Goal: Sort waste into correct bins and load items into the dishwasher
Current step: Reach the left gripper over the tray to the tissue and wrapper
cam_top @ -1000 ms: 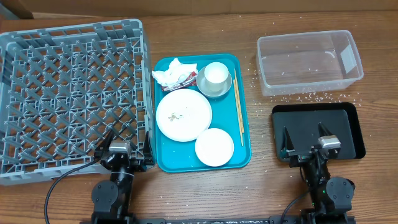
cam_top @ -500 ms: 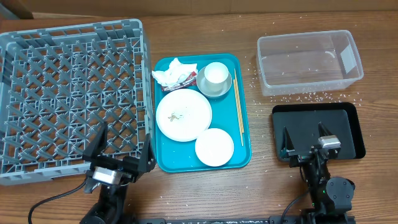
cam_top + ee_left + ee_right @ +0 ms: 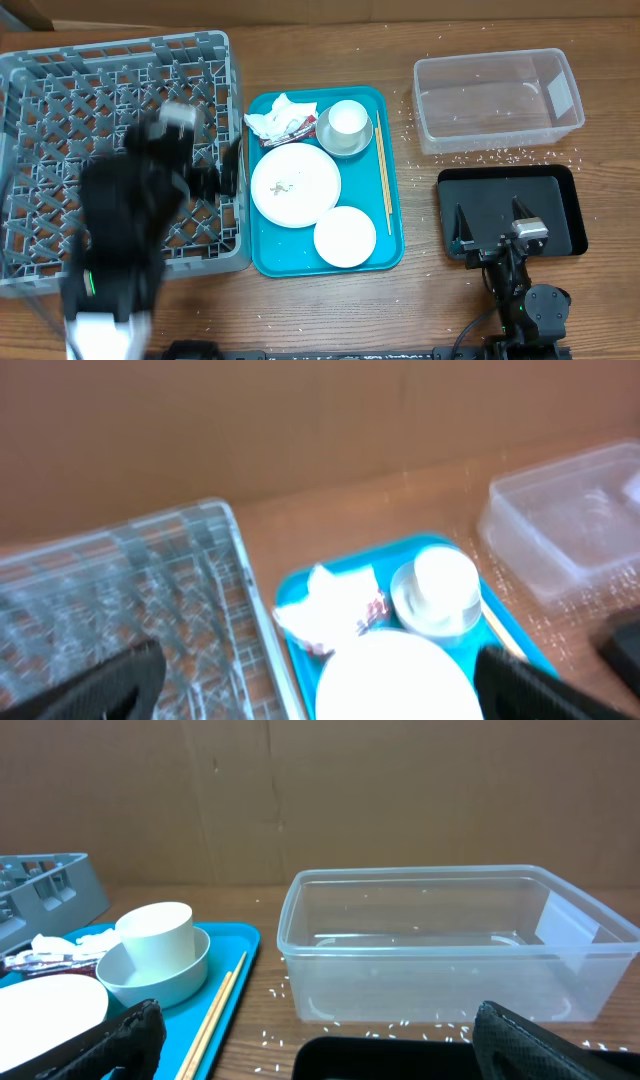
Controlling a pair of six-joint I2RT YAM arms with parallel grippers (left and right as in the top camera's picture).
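The napkin (image 3: 275, 115) lies against the near end of the red wrapper, so I will next move my left gripper outward off the dishwasher rack (image 3: 120, 45), then tilt it down and lower it onto that end of the wrapper.
My left gripper (image 3: 215, 170) is blurred in motion above the grey dishwasher rack (image 3: 120, 45), by its right wall, open and empty. In the left wrist view its fingers frame the large white plate (image 3: 395, 675). The teal tray (image 3: 392, 245) holds the crumpled napkin (image 3: 275, 115), the red wrapper (image 3: 303, 127), the cup (image 3: 347, 118) standing in the bowl (image 3: 335, 148), the large plate (image 3: 295, 184) with a few rice grains, and the smaller plate (image 3: 345, 237). My right gripper (image 3: 490, 228) rests open over the black tray (image 3: 560, 200), in front of the clear tub (image 3: 430, 110).
Wooden chopsticks (image 3: 383, 175) lie along the teal tray's right side. Loose rice grains (image 3: 480, 155) are scattered on the wooden table around the tub. A brown cardboard wall stands behind the table.
My left arm has swung up from the table's front edge and out over the rack toward the teal tray. The right arm has not moved.
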